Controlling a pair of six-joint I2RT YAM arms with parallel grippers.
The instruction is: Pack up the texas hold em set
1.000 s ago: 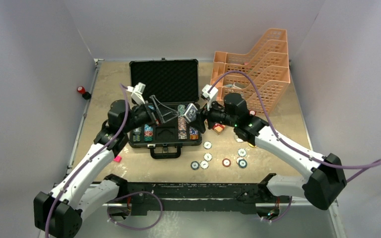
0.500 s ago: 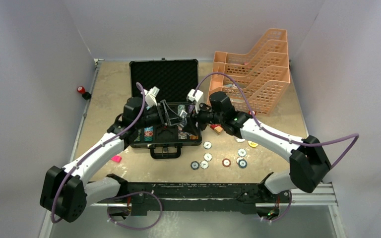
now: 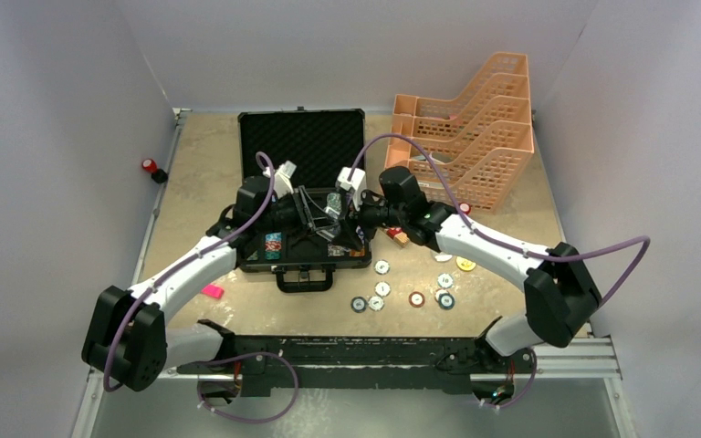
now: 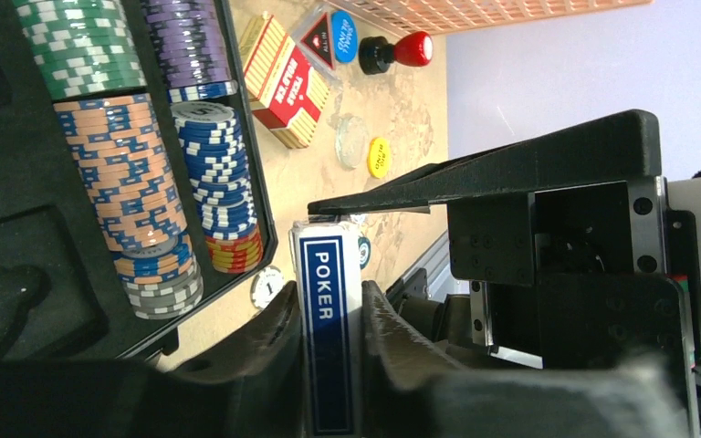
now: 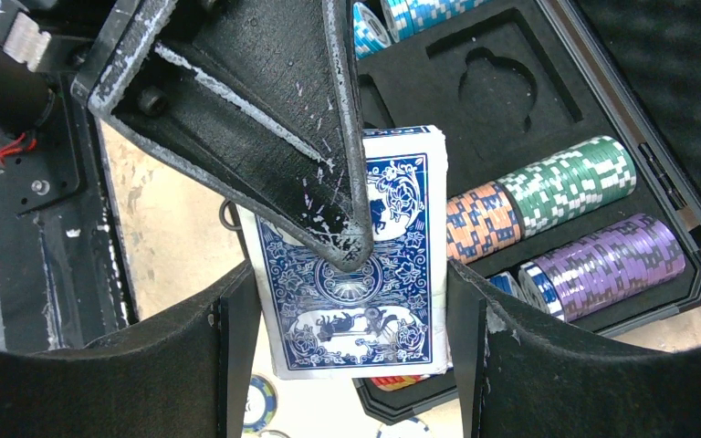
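My left gripper moves outward and down next and releases the blue card deck point(image 4: 329, 319) in the briefcase's lid-side hollow, since that empty hollow lies below and outward.
The black briefcase point(image 3: 301, 151) lies open, with rows of poker chips point(image 4: 146, 182) point(image 5: 548, 187) in its foam. Above its front right part a blue card deck point(image 4: 329, 319) point(image 5: 356, 310) point(image 3: 334, 206) hangs between both grippers. My left gripper point(image 4: 329, 297) point(image 3: 322, 215) is shut on the deck's broad faces. My right gripper point(image 5: 351, 278) point(image 3: 345, 215) spans its width, a finger touching each long edge. A red card deck point(image 4: 283, 82) point(image 3: 400, 235) and dealer buttons point(image 4: 379, 157) lie on the table right of the case. Loose chips point(image 3: 415, 297) sit in front.
A peach lattice tray rack point(image 3: 475, 128) stands at the back right. A pink marker point(image 3: 212, 292) lies left of the case's handle. A red-topped knob point(image 3: 151, 167) sits at the left wall, another point(image 4: 402, 50) near the rack. The black rail point(image 3: 356, 351) runs along the near edge.
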